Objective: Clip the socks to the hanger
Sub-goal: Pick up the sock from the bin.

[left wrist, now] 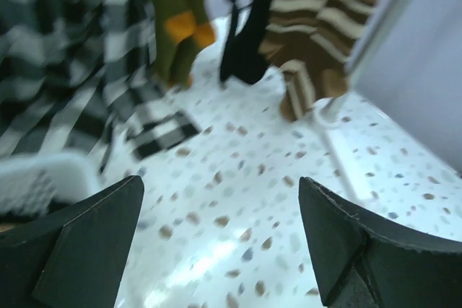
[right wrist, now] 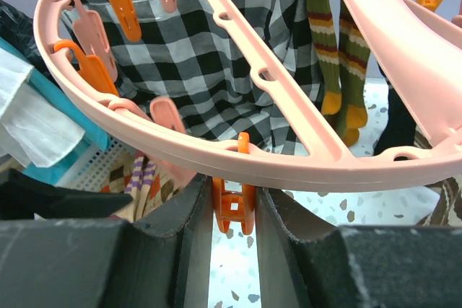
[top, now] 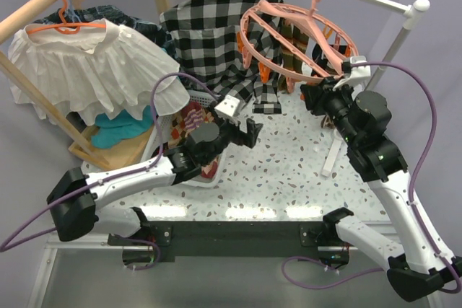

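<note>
My left gripper will move down and to the left in the top view next, onto the striped sock's maroon cuff, because the cuff lies in the basket below and to that side.
The salmon-pink hanger [top: 244,30] hangs from the metal rail at the back right, its rim [right wrist: 289,164] filling the right wrist view. My right gripper [top: 312,94] [right wrist: 232,200] reaches under that rim, shut on an orange clip peg [right wrist: 234,210]. Olive striped socks [right wrist: 336,55] [left wrist: 177,27], a black sock [left wrist: 245,41] and a brown-and-cream striped sock [left wrist: 310,41] hang from the ring. An argyle sock [top: 191,117] [right wrist: 141,178] lies in the basket. My left gripper [top: 253,131] [left wrist: 220,182] hovers over the speckled table, open, with nothing between its fingers.
A black-and-white checked shirt [top: 209,34] hangs behind the ring. A white mesh basket [top: 170,124] stands by the left arm. A white blouse [top: 79,63] on an orange coat hanger hangs at the back left. The rack's white foot [top: 330,160] rests on the table at right.
</note>
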Controlling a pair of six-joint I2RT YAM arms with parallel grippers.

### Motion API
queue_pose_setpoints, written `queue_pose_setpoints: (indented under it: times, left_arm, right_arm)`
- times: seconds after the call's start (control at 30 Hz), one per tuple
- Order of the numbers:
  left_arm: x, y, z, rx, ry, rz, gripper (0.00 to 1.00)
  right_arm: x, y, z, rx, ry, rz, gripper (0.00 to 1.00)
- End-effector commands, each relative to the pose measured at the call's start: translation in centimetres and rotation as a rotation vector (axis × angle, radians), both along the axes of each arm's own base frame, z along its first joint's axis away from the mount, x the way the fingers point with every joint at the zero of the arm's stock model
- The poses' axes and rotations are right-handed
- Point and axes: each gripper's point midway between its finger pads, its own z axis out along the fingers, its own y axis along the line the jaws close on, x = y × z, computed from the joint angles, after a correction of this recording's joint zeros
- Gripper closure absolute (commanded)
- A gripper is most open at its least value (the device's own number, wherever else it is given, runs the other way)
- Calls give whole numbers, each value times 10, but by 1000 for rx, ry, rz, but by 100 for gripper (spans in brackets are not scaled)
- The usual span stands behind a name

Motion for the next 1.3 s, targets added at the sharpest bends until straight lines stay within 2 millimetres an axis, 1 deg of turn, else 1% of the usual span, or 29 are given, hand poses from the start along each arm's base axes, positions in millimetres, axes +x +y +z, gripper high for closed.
queue_pose_setpoints:
  times: [0.0,0.03,0.07,0.1,0.13,0.17,0.2,0.23,0.27,0.3,0.37,0.4,0.43,0.47,0.5,0.53,0.57,0.6,0.63,0.7,0.73,0.8,0.83,0.9,0.97,1.0,1.1,1.2,1.27]
  left_arm:
    - [27,81,-43,28,231,263,6]
    - [27,96,-58,84,275,296,6]
    - [30,109,-62,100,292,339,6]
    - [39,124,-65,106,310,389,7]
    - [38,139,-75,156,355,422,7]
    - [42,147,-80,167,381,443,8]
    - [53,166,-88,167,419,497,8]
    - [56,175,-93,182,452,516,8]
    - [60,180,-97,179,479,517,8]
    - [69,195,-106,188,515,560,8]
    - [81,202,-108,182,541,577,8]
    - [90,213,-120,196,576,610,8]
    - [99,216,-115,186,576,627,9]
    - [106,221,-118,187,586,646,10]
    - [114,230,-132,205,623,678,11]
    - [124,232,-127,191,616,695,13]
    - [132,241,-128,190,619,730,14]
    - [142,241,-132,191,630,743,15]
    - [147,242,-133,190,630,750,19]
    - [161,245,-136,188,626,772,21]
    - [166,245,-138,189,625,776,26]
    - [175,246,-147,193,638,783,29]
    - [177,245,-150,197,643,783,35]
    - [181,244,-163,205,668,785,38]
    - [182,240,-171,204,685,770,42]
    - [181,239,-179,208,704,768,43]
    - [179,237,-193,209,733,762,45]
    - [178,237,-205,220,747,767,53]
    - [179,236,-209,222,753,765,60]
  right_arm:
    - [-2,1,9,3,-44,12,99]
    - [-2,1,7,1,-38,12,99]
    - [-2,2,7,1,-38,18,99]
    - [-2,3,6,-1,-36,19,99]
    - [-1,3,3,-5,-27,18,99]
    - [-2,3,4,-4,-30,21,99]
    - [-1,3,3,-8,-28,23,100]
    - [-1,3,1,-10,-23,21,100]
    - [-1,3,0,-13,-24,23,100]
    - [-1,4,0,-12,-22,26,100]
    - [0,4,-1,-16,-21,24,100]
    - [0,3,-1,-16,-20,21,100]
    - [0,3,-1,-18,-19,20,100]
    - [0,3,0,-19,-21,18,100]
    - [0,3,-1,-22,-18,18,100]
    - [0,3,-1,-20,-19,21,100]
    - [0,3,-1,-19,-16,21,100]
    - [0,3,0,-20,-19,21,100]
    - [-1,4,-1,-19,-18,27,100]
    - [0,4,-2,-22,-14,25,100]
    - [-1,3,-1,-23,-14,23,100]
    - [-1,3,-2,-25,-15,23,99]
    - [-1,3,-3,-26,-13,23,99]
    - [0,3,-4,-26,-12,25,99]
    - [-1,4,-4,-25,-15,26,99]
    - [0,3,-4,-27,-14,23,99]
    - [0,3,-7,-30,-10,23,99]
    - [0,3,-7,-32,-10,20,99]
    - [0,4,-9,-33,-6,25,99]
